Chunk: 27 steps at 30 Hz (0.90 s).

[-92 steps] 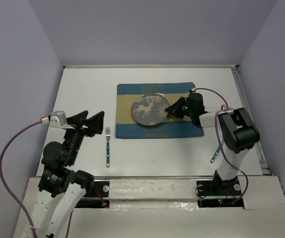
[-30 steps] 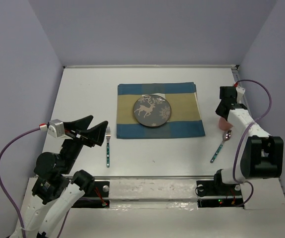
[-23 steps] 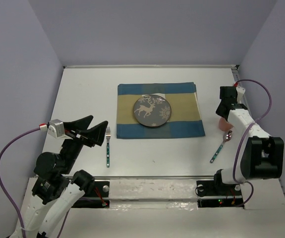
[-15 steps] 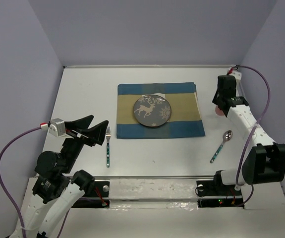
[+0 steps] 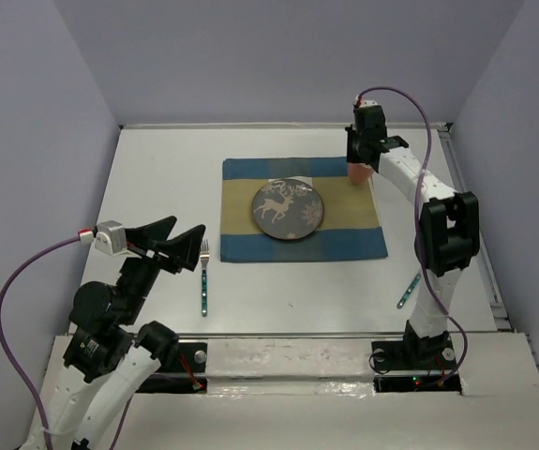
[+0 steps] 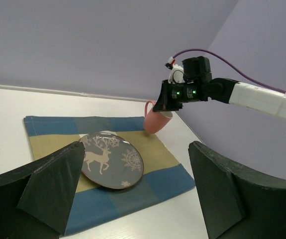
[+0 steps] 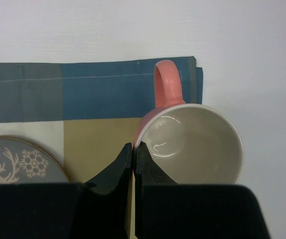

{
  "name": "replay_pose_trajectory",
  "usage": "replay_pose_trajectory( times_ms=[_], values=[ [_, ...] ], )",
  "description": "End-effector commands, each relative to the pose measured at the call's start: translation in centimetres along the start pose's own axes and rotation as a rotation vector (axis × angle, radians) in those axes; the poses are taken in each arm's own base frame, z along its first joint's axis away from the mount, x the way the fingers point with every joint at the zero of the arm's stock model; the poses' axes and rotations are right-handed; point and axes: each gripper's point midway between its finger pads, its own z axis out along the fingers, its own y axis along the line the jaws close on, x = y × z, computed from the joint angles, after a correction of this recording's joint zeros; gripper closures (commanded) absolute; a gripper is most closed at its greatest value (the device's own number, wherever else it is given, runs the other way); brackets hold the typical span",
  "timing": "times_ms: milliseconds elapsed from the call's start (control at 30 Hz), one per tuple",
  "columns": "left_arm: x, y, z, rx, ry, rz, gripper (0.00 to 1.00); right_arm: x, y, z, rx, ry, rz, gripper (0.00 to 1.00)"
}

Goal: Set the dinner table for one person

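Note:
My right gripper has the pink mug by its rim. Next I should carry it down onto the placemat's far corner below the gripper's fingers, and then let go of the mug's rim.
My right gripper is shut on the rim of a pink mug, one finger inside and one outside. It holds the mug upright over the far right corner of the checked placemat on the white dinner table. I cannot tell whether the mug touches the cloth. The mug also shows in the left wrist view. A grey plate with a deer pattern sits in the middle of the placemat. My left gripper is open and empty, above the table left of the fork.
A spoon lies on the table at the near right, partly behind the right arm. Walls close in the table on the left, far and right sides. The plate's edge shows just left of the mug.
My right gripper has carried the pink mug from the right side of the table, near the spoon, up and left to the placemat's far right corner. The left arm has barely moved.

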Motion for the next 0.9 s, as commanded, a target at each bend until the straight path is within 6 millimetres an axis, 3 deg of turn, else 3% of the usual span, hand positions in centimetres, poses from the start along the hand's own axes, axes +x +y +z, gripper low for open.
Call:
replay_pose_trajectory(
  times_ms=[0,467,867],
  values=[
    [-0.8,0.0,0.4,-0.002,-0.028,0.023,0.03,-5.2,0.7,-0.9,-0.025,-0.106,-0.048,1.00],
    [-0.7,0.4,0.7,-0.021,-0.025,0.031,0.03,-5.6,1.5,1.9,-0.032,-0.095,-0.083,1.00],
    [-0.7,0.6,0.7,-0.026,-0.025,0.035,0.04,-4.0,2.1,4.0,-0.046,-0.049,-0.087,1.00]
  ],
)
